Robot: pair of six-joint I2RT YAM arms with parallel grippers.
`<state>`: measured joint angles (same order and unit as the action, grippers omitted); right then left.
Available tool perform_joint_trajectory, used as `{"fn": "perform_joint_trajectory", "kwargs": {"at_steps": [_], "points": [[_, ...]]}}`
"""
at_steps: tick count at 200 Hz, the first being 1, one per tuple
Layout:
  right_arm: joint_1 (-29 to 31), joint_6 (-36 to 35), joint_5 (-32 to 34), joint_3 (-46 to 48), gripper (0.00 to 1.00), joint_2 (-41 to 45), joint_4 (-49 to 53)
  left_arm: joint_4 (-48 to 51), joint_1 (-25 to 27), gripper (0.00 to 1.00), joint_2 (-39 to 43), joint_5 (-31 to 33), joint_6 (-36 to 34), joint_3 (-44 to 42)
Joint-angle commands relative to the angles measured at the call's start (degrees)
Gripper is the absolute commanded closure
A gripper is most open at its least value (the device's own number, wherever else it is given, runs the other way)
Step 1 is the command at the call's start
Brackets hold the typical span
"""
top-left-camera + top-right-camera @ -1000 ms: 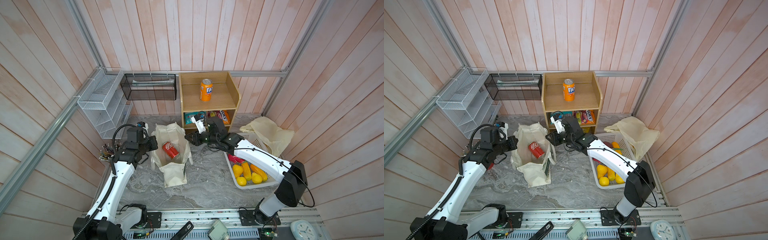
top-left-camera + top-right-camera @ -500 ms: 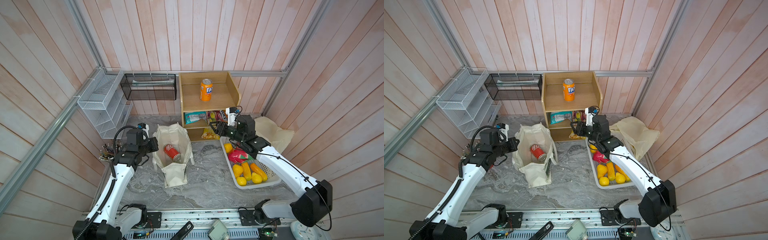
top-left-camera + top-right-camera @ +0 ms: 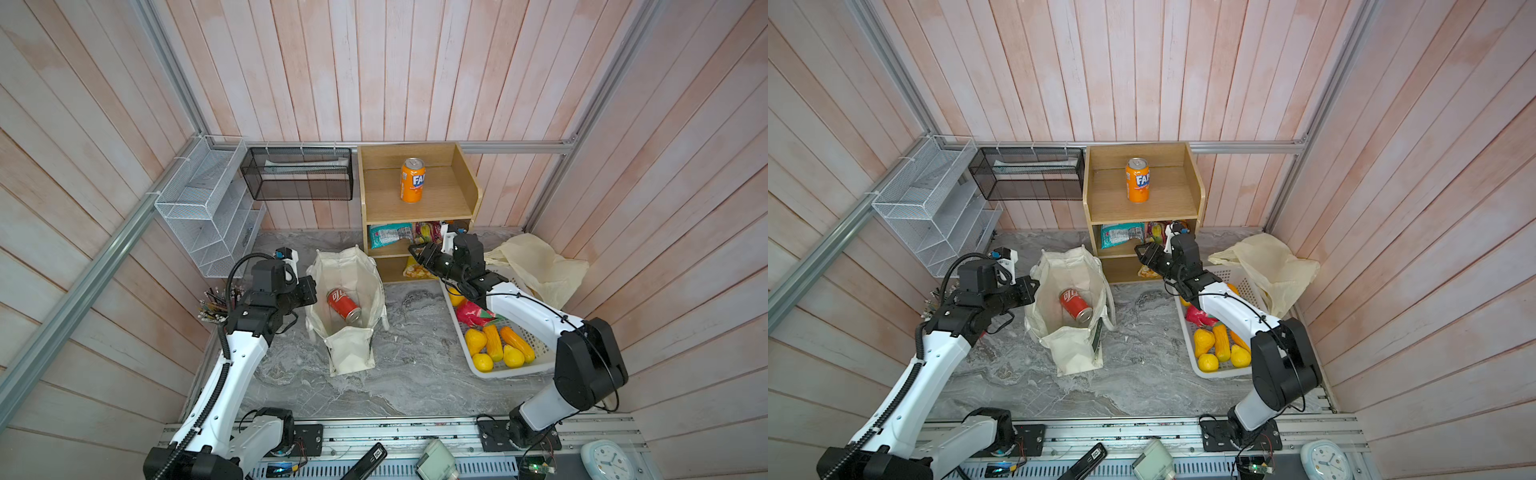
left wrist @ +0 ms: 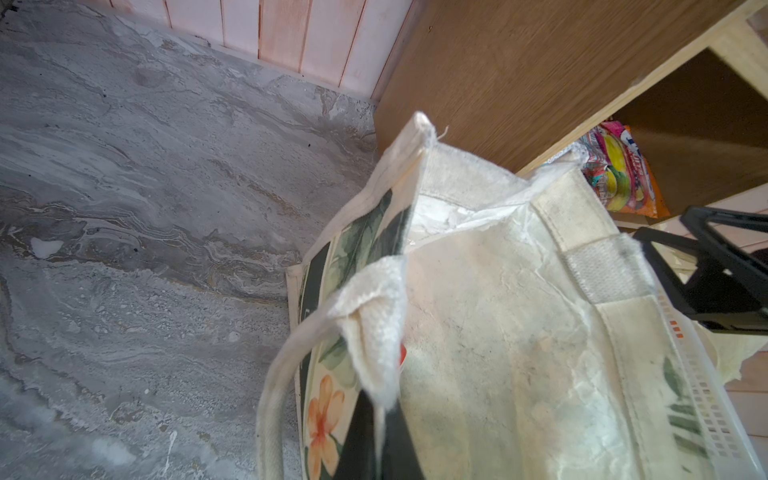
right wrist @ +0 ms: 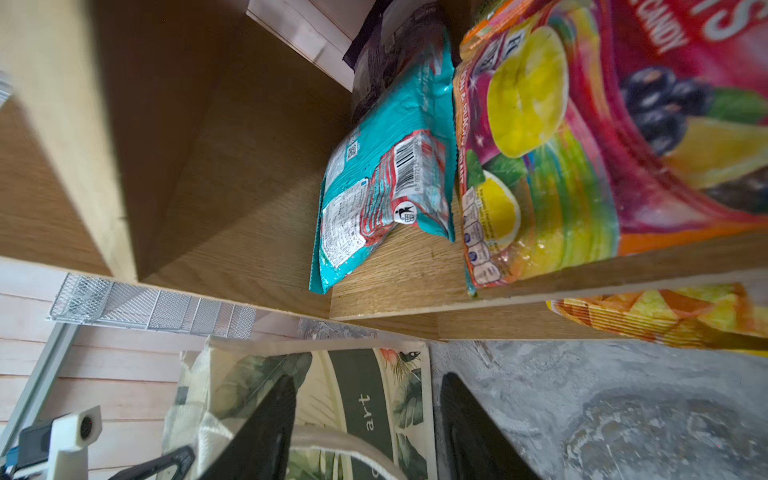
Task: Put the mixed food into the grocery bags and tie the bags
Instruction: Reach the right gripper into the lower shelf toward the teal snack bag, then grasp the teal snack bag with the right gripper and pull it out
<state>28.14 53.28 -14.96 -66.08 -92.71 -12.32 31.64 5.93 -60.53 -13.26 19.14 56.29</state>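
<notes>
The teal snack packet's lower edge [image 3: 404, 235] [image 5: 408, 209] faces the shelf's open front. My right gripper should push outward into the shelf's middle level next and onto that edge of the packet.
The cream cloth tote [image 3: 351, 353] [image 3: 1073, 357] stands open on the marble floor with the red cola can [image 3: 343, 305] [image 3: 1075, 305] lying inside. My left gripper [image 3: 309, 289] [image 3: 1032, 291] [image 4: 380, 415] is shut on the tote's left rim. My right gripper [image 3: 419, 253] [image 3: 1144, 255] [image 5: 365, 386] hangs open and empty in front of the shelf's middle level, short of the teal snack packet [image 3: 390, 235] [image 3: 1121, 235] [image 5: 386, 174]. Yellow and orange toy fruits [image 3: 494, 345] [image 3: 1219, 345] lie in the white basket. The pale-yellow plastic bag [image 3: 536, 266] [image 3: 1271, 266] is crumpled behind it.
A wooden shelf unit [image 3: 415, 208] carries an orange Fanta can [image 3: 412, 180] on top. A multicoloured candy packet [image 5: 582, 145] lies beside the teal one. The white basket [image 3: 511, 372] sits under my right arm. Wire racks [image 3: 208, 208] hang on the left wall.
My right gripper has left the tote's right rim, moved right to the shelf front and opened. The left gripper keeps its hold on the tote rim.
</notes>
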Motion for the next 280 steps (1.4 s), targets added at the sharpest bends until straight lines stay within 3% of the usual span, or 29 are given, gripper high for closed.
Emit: {"fn": "perform_joint_trajectory", "kwargs": {"at_steps": [1,92,180,239,280], "points": [[1.4,2.8,1.5,-4.7,0.43,-2.8,-3.4,-3.1,-0.3,1.0,1.6,-1.0,-0.3,-0.4],[4.0,9.7,8.1,-14.8,0.41,-14.3,-3.9,-4.3,-0.3,1.0,2.0,-2.9,-0.2,-1.6],[4.7,15.9,14.9,-19.1,0.43,-19.0,-0.1,-5.1,-0.3,1.0,1.9,-3.5,-0.5,-2.5],[4.5,17.4,14.9,-19.2,0.5,-21.1,-1.9,-5.1,-0.3,1.0,1.8,-3.7,-0.7,-2.5],[4.2,14.7,13.1,-20.1,0.64,-21.8,-3.3,-4.9,-0.3,1.0,1.9,-3.3,-0.9,-2.6]]}}
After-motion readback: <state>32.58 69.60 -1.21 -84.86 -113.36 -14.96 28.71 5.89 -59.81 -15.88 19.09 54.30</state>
